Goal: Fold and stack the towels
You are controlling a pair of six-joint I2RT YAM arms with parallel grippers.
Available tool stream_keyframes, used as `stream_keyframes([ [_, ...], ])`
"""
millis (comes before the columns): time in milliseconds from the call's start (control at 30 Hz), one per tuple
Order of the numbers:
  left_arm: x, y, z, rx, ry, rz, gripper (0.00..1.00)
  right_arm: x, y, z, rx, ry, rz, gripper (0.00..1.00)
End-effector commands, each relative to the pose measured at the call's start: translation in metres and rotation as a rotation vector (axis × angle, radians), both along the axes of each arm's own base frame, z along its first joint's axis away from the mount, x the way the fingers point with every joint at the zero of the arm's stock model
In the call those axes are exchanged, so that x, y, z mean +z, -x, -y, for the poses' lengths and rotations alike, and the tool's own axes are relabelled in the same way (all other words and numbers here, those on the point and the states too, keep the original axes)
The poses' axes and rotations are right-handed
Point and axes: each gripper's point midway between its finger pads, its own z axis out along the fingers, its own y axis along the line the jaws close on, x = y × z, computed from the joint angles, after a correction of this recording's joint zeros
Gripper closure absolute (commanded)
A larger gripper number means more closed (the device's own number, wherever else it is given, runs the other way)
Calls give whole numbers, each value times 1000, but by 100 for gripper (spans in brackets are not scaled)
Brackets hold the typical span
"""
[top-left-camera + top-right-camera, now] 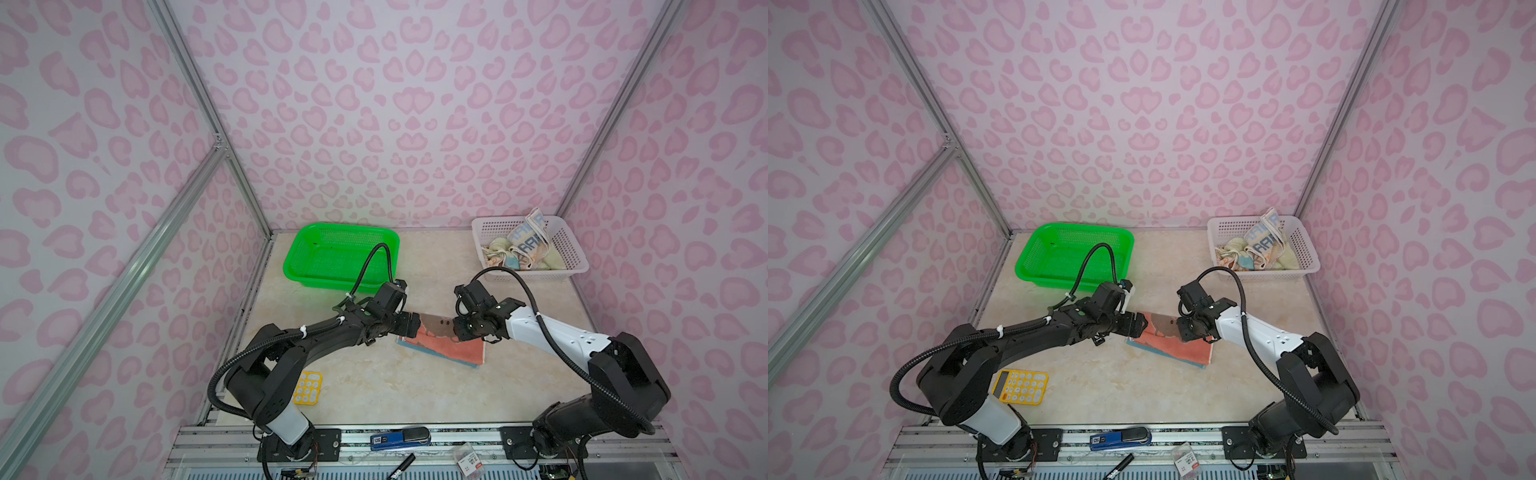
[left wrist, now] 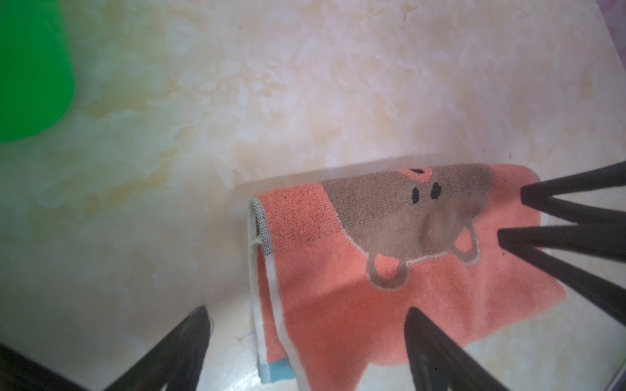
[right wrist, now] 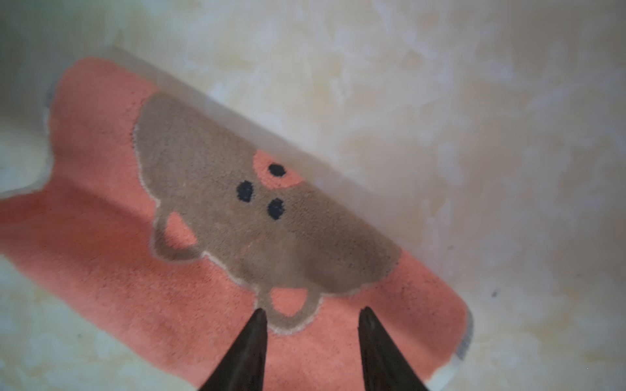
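Note:
This end of the towel already lies between the wide-open fingers of my left gripper, so I will next move that gripper down onto the layered towel end (image 1: 413,339) (image 2: 313,360) beside the towel's blue corner.
A rust-red towel (image 1: 449,351) (image 1: 1177,352) with a brown animal face lies folded on the table's middle. A blue and cream edge shows at its fold (image 2: 277,370). My left gripper (image 1: 413,326) (image 1: 1140,326) (image 2: 306,309) hovers over the towel's left end, jaws wide open and holding nothing. My right gripper (image 1: 457,328) (image 1: 1179,328) (image 3: 313,309) is over the right end, jaws partly apart, with flat towel (image 3: 135,287) showing between them. Its fingers (image 2: 542,233) also appear in the left wrist view. More towels (image 1: 523,245) (image 1: 1260,245), one with big letters, lie crumpled in the white basket.
The white basket (image 1: 577,257) stands at the back right and a green basket (image 1: 332,257) at the back left. A yellow calculator (image 1: 1020,387) lies near the left arm's base. A blue stapler (image 1: 399,438) and a marker (image 1: 401,467) rest on the front rail.

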Motion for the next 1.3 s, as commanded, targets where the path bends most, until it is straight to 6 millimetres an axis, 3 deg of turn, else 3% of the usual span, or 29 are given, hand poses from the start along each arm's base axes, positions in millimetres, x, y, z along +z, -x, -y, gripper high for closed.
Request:
stream_keyframes([
  [0, -11, 6, 2, 32, 8, -88, 9, -2, 10, -18, -11, -75, -12, 55],
  [200, -33, 17, -7, 55, -50, -173, 10, -25, 32, -26, -9, -76, -59, 55],
  [400, -46, 24, -10, 60, -70, -234, 11, -50, 48, -21, -38, -38, -106, 56],
  [733, -64, 33, -6, 42, -68, -299, 25, -69, 59, -16, -73, -4, -149, 56],
  [867, -71, 38, -5, 37, -66, -331, 40, -68, 58, -13, -77, -1, -138, 56],
  [1000, -72, 40, -9, 44, -78, -334, 67, -66, 57, -11, -80, 5, -126, 56],
  [1067, -69, 37, -9, 44, -74, -322, 72, -66, 57, -12, -80, 2, -122, 56],
  [1167, -61, 30, -5, 25, -73, -291, 97, -66, 56, -12, -78, -1, -116, 56],
  [1267, -51, 19, 1, 0, -77, -246, 98, -61, 53, -13, -73, -10, -94, 55],
])
